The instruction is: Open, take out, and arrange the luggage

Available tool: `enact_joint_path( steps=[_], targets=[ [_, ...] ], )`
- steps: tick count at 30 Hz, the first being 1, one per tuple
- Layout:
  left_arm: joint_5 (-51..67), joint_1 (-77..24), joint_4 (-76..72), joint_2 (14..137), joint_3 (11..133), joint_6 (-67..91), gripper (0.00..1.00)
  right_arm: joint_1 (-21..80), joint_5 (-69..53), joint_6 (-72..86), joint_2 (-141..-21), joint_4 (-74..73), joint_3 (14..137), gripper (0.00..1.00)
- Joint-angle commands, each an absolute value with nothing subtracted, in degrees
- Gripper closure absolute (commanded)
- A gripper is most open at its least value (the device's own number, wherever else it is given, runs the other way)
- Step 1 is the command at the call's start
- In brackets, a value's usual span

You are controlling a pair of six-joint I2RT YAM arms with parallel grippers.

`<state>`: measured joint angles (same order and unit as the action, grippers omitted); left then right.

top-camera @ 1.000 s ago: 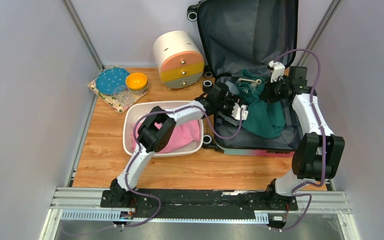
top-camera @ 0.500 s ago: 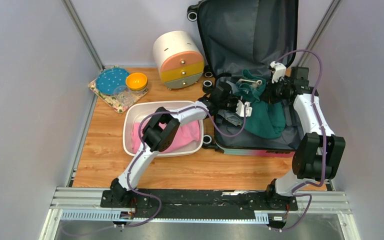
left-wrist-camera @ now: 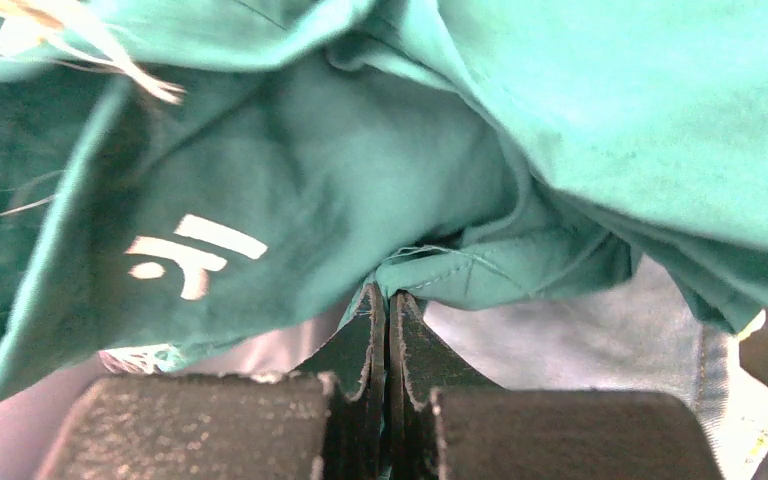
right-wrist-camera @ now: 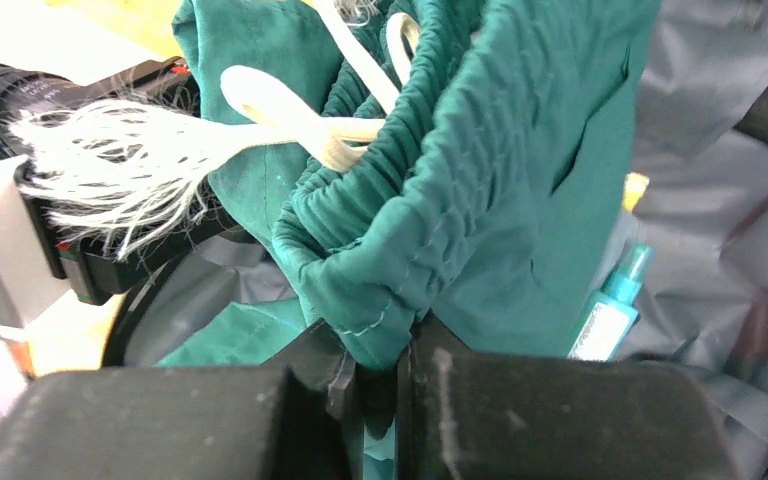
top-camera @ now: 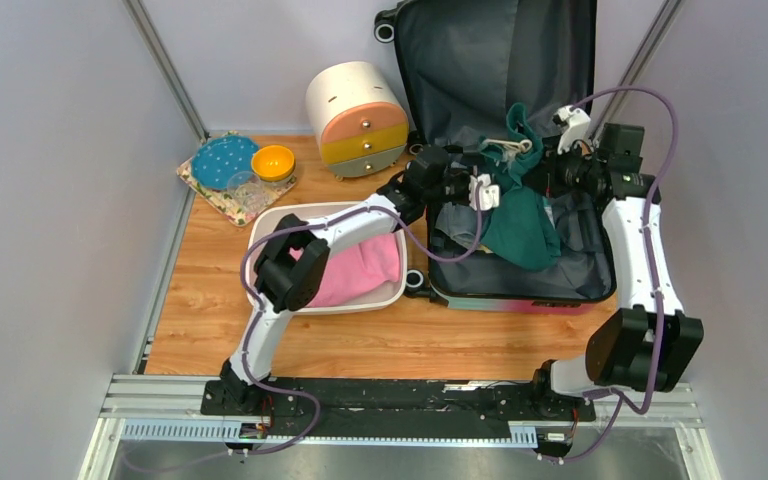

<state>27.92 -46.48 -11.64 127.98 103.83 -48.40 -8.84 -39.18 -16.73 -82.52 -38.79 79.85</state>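
Note:
A pink cloth already lies in the white basin, so my right gripper swings left in the top view next and lets go of the green garment (top-camera: 520,225) over the basin.
The luggage (top-camera: 520,298) lies open at the back right, its dark grey lined lid (top-camera: 490,60) standing against the wall. A green garment (top-camera: 520,225) with a white drawstring (right-wrist-camera: 300,125) hangs stretched above the lower shell. My left gripper (top-camera: 488,190) is shut on a folded hem of the green garment (left-wrist-camera: 360,170), its tips (left-wrist-camera: 388,295) pressed together on the cloth. My right gripper (top-camera: 552,165) is shut on the gathered waistband (right-wrist-camera: 480,200), which bunches between its jaws (right-wrist-camera: 380,350). Under it lie a pale grey-blue cloth (left-wrist-camera: 580,350) and a teal bottle (right-wrist-camera: 610,310).
A white basin (top-camera: 260,240) holding a pink cloth (top-camera: 355,275) sits left of the luggage. A round cream drawer cabinet (top-camera: 358,120) stands behind it. A patterned tray (top-camera: 205,190) with a blue plate and yellow bowl (top-camera: 273,162) is at the far left.
My left gripper has shut on the green garment. Both arms have risen, lifting and spreading the garment above the shell.

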Motion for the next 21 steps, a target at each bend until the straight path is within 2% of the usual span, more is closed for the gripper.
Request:
enact_joint_path(
  steps=[1,8,16,21],
  targets=[
    [31.29,-46.32,-13.89,117.44,101.26,-44.65,1.00,-8.97,-45.52,-13.28,-76.82,-37.26,84.37,1.00],
    [35.06,-43.95,-12.75,102.59,85.45,-43.16,1.00,-2.39,-47.20,-8.28,-74.00,-36.31,85.96,1.00],
    [37.79,-36.57,-11.51,81.60,60.84,-41.66,1.00,22.56,-36.49,-4.40,-74.09,-29.27,81.21,1.00],
    [42.62,-27.10,-10.11,72.08,45.13,-46.04,1.00,34.78,-27.97,-3.17,-82.95,-25.67,83.05,1.00]
  ],
)
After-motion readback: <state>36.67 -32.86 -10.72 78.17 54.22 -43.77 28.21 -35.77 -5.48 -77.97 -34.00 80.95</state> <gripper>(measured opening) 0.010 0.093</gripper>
